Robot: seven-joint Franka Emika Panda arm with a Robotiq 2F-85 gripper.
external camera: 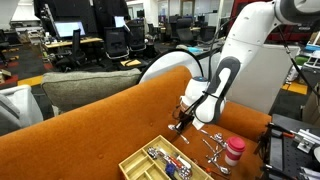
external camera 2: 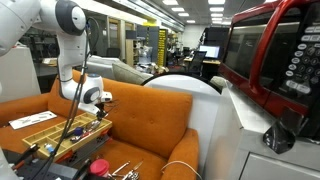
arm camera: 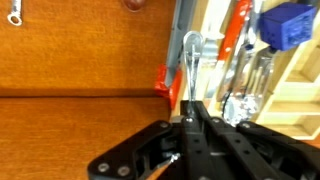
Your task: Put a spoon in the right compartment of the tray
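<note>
I will move my gripper to the right in the wrist view and down over the tray's cutlery compartment [arm camera: 240,75] to release the spoon [arm camera: 190,60], because it hangs at the tray's edge.
My gripper [external camera: 184,118] hangs over the orange couch seat at the far edge of the pale yellow wooden tray [external camera: 140,162]. It is shut on a thin metal spoon [arm camera: 190,60], which sticks out past the fingertips [arm camera: 190,108] and points down at the tray's edge. In the wrist view the tray [arm camera: 295,95] fills the right side; its compartments hold metal cutlery, a blue item and a red-handled tool. The gripper [external camera 2: 88,103] also shows above the tray [external camera 2: 45,131] in an exterior view.
A red-and-white cup [external camera: 233,152] stands on the couch seat beside the tray. Several loose metal utensils [external camera: 213,140] lie between cup and gripper. A small red piece [arm camera: 162,80] sits by the tray's wall. A red microwave [external camera 2: 270,50] stands close to one camera.
</note>
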